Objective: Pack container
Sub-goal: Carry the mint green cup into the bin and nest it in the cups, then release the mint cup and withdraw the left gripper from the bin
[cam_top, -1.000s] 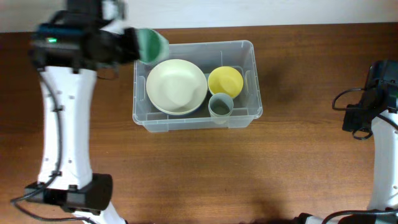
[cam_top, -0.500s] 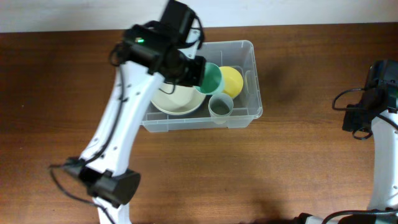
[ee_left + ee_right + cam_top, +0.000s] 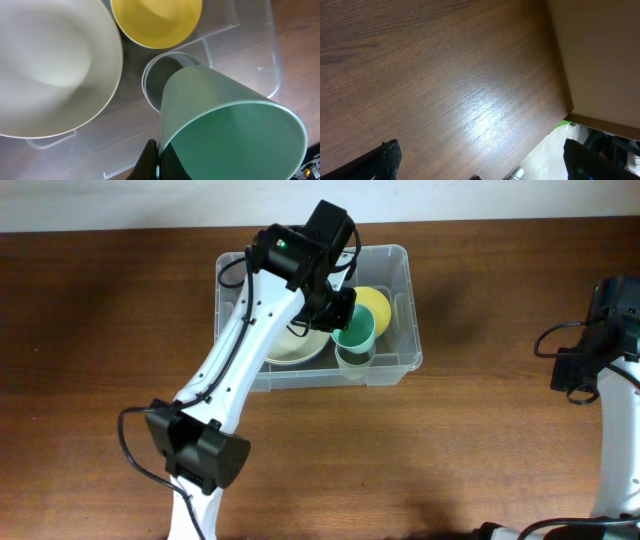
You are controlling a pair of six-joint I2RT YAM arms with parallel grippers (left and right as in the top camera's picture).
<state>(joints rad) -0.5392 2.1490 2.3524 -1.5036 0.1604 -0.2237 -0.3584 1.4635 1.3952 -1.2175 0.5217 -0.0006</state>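
Next, my left gripper lowers the green cup straight into the grey cup's opening (image 3: 355,357) (image 3: 163,77) and lets go of the green cup's rim, since the grey cup's opening stands empty below.
The clear container (image 3: 404,290) stands at the back middle of the table. It holds a cream bowl (image 3: 288,345), a yellow bowl (image 3: 378,304) and a grey cup (image 3: 353,361). My left gripper (image 3: 338,310) is shut on the rim of a green cup (image 3: 354,330) and holds it tilted just above the grey cup. In the left wrist view the green cup (image 3: 230,130) fills the lower right, over the grey cup (image 3: 162,82), with the cream bowl (image 3: 50,65) and yellow bowl (image 3: 155,20) beside. My right gripper (image 3: 480,160) is open and empty over bare table at the far right.
The right arm (image 3: 600,350) rests near the table's right edge. The table's edge and the floor (image 3: 560,150) show in the right wrist view. Bare wood (image 3: 400,460) lies in front of the container.
My left arm swung from the table's back left across the container, carrying the green cup rightward to above the grey cup. The right arm has not moved.
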